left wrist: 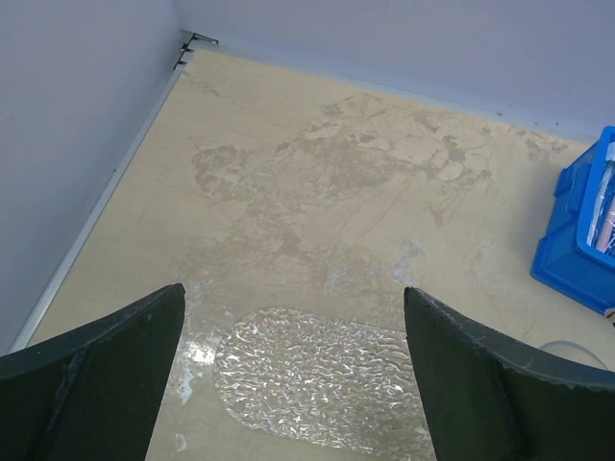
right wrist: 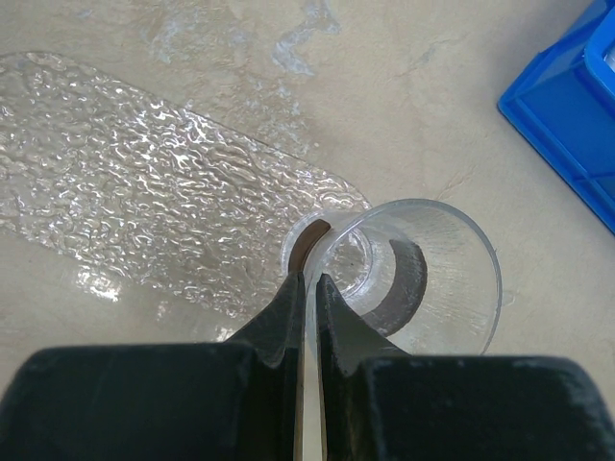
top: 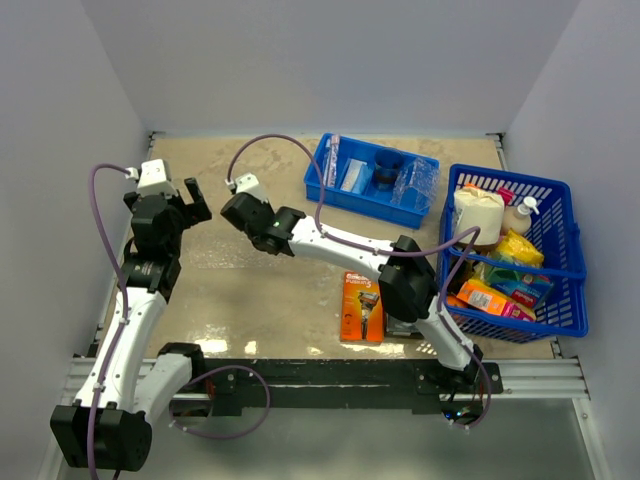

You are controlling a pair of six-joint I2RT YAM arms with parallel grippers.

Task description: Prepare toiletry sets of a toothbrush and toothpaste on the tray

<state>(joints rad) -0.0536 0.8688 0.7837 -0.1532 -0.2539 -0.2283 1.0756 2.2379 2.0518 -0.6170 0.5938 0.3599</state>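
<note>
My left gripper goes to the right in the top view and down astride the cup's side by the tray next, since the cup's opening admits a finger.
My right gripper (right wrist: 309, 279) is shut on the wall of a clear round cup (right wrist: 442, 288), one finger inside and one outside. The cup stands upright on the right end of the clear tray (right wrist: 144, 173). The tray's ripple-textured floor (left wrist: 317, 375) lies below my left gripper (left wrist: 294, 290), which stands wide open with nothing in it. From above, the left gripper (top: 172, 200) and right gripper (top: 232, 210) are close together at the table's left, and the tray is too faint to make out. A toothbrush (top: 333, 160) and a pale toothpaste box (top: 355, 177) lie in the blue bin (top: 372, 180).
An orange razor pack (top: 362, 306) lies near the front edge, beside the right arm's elbow. A blue lattice basket (top: 515, 250) full of toiletries stands at the right. The bin also holds a clear bag (top: 415, 182). Walls close in the back and left.
</note>
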